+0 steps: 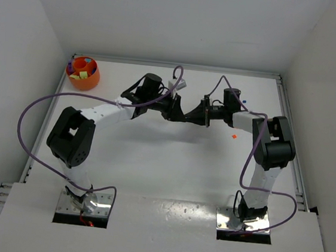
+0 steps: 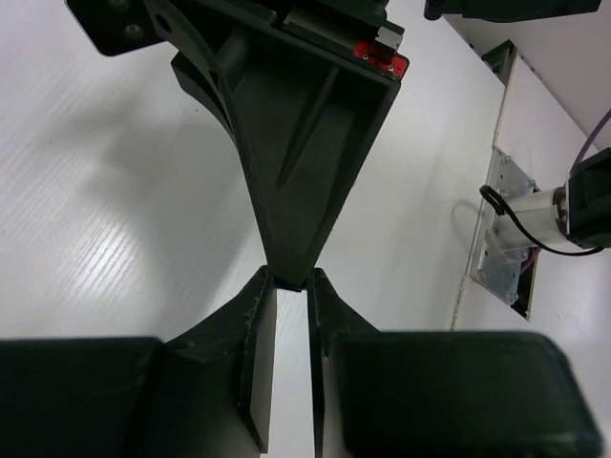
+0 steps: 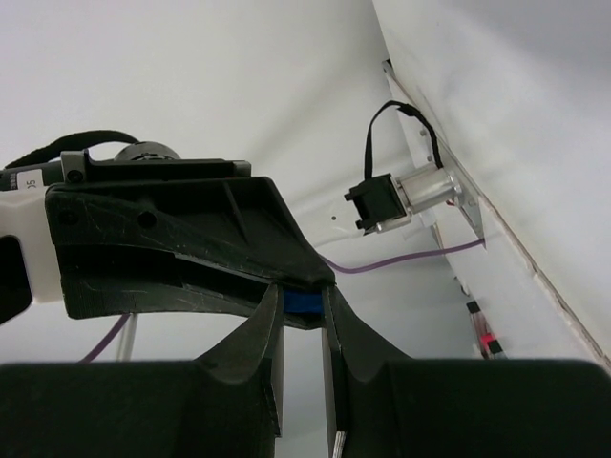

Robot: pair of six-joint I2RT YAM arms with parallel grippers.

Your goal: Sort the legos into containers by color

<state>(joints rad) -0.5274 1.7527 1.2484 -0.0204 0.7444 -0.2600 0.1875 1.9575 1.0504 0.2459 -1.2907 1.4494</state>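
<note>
My left gripper needs to swing outward over the blue legos in the orange bowl, which lies to its left in the top view, and let go of the matching one.
Both grippers meet tip to tip above the middle of the table (image 1: 152, 160). A small blue lego (image 3: 304, 302) sits between the fingertips of my right gripper (image 3: 304, 301), which is shut on it. From the other side my left gripper (image 2: 289, 281) has its narrow jaws round the same spot. There only a sliver of the blue lego (image 2: 286, 284) shows under the right gripper's tip. In the top view the left gripper (image 1: 183, 112) and right gripper (image 1: 190, 112) hide the brick. The orange bowl (image 1: 83, 74) at the far left corner holds yellow-green, blue and purple legos.
A loose orange lego (image 1: 234, 136) lies on the table right of the grippers, and a tiny blue one (image 1: 243, 101) lies near the right arm's wrist. White walls close in the table on three sides. Purple cables loop off both arms.
</note>
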